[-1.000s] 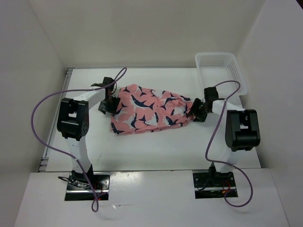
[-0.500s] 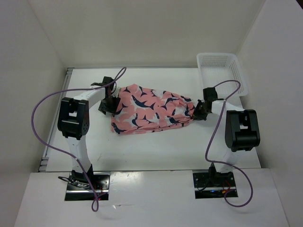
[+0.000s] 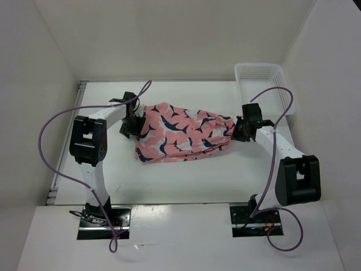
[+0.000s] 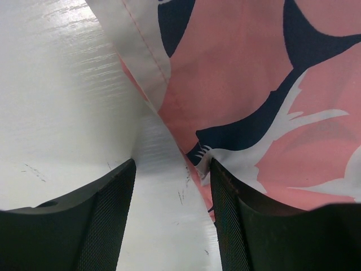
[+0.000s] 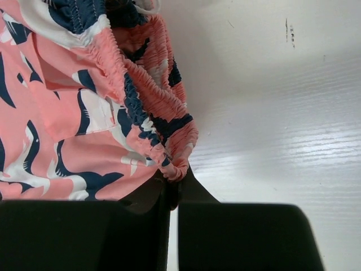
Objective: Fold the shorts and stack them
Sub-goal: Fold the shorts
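Note:
The robot's right gripper needs to carry the waistband (image 5: pixel 163 141) over the spread shorts next and let go of it at the opposite hem of the shorts, because that hem lies to the gripper's left in the top view.
The coral-pink shorts (image 3: pixel 180 131) with navy and white sharks lie spread across the middle of the table. My right gripper (image 3: pixel 237 131) is shut on the gathered elastic waistband (image 5: pixel 163 141) at their right end, and the pinched fabric shows right at the closed tips of the right gripper (image 5: pixel 174 189). My left gripper (image 3: pixel 131 121) stands open at the left hem. In the left wrist view the left gripper (image 4: pixel 172 169) has bare table between its fingers, and its right finger (image 4: pixel 225 214) touches the edge of the shorts (image 4: pixel 254 84).
A white mesh basket (image 3: pixel 262 84) stands at the back right corner, just behind the right arm. White walls close in the table (image 3: pixel 186 180) on the left, back and right. Purple cables loop over both arms.
The right gripper has shut on the waistband, and the right arm's elbow has swung out to the near right. The shorts have been drawn slightly to the right and their right end has been lifted off the table. The left gripper has stayed put.

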Robot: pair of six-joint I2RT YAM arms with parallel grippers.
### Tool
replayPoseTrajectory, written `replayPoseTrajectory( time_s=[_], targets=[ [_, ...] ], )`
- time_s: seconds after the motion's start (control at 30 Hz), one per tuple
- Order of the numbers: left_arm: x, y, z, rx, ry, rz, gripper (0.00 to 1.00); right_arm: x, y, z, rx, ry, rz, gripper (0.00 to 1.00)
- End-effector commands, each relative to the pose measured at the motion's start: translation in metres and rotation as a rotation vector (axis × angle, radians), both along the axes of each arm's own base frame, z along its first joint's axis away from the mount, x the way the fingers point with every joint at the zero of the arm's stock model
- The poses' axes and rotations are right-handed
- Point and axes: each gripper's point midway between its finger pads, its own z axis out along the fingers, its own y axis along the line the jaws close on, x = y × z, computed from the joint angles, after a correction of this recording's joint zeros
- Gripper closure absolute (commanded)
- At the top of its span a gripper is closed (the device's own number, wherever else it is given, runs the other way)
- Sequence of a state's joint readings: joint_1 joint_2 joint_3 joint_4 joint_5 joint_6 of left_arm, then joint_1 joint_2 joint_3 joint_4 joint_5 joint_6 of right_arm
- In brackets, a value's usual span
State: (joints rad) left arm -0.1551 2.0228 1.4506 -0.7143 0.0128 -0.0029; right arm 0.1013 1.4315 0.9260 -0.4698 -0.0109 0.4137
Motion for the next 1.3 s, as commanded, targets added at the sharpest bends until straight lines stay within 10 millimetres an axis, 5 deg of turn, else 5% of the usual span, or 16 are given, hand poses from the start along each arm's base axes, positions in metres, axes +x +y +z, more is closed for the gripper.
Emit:
replayPoseTrajectory(
  time_s=[0.0,0.23,0.33,0.5,0.6,0.7,0.97,1.27],
  targets=[
    [-0.015,-0.017,-0.014,-0.045,0.082,-0.036,0.37,-0.006,-0.004,0.006,-0.039,-0.007,0.011,1.00],
    [-0.025,-0.034,-0.021,-0.084,0.125,-0.072,0.42,0.020,-0.005,0.041,-0.191,-0.136,0.106,1.00],
    [-0.017,-0.050,-0.026,-0.114,0.129,-0.099,0.47,0.039,0.038,0.078,-0.284,-0.294,0.293,1.00],
    [-0.006,-0.072,-0.022,-0.153,0.114,-0.138,0.71,0.075,0.069,0.124,-0.403,-0.442,0.410,1.00],
    [0.002,-0.074,-0.022,-0.155,0.102,-0.139,0.82,0.084,0.099,0.148,-0.507,-0.519,0.522,1.00],
    [0.010,-0.078,-0.023,-0.169,0.078,-0.143,0.90,0.080,0.151,0.164,-0.564,-0.595,0.677,1.00],
    [0.030,-0.087,-0.020,-0.201,0.017,-0.154,0.93,0.025,0.300,0.147,-0.527,-0.703,1.087,1.00],
    [0.031,-0.078,-0.021,-0.222,0.001,-0.134,0.93,0.031,0.378,0.111,-0.405,-0.674,1.212,1.00]
  ],
)
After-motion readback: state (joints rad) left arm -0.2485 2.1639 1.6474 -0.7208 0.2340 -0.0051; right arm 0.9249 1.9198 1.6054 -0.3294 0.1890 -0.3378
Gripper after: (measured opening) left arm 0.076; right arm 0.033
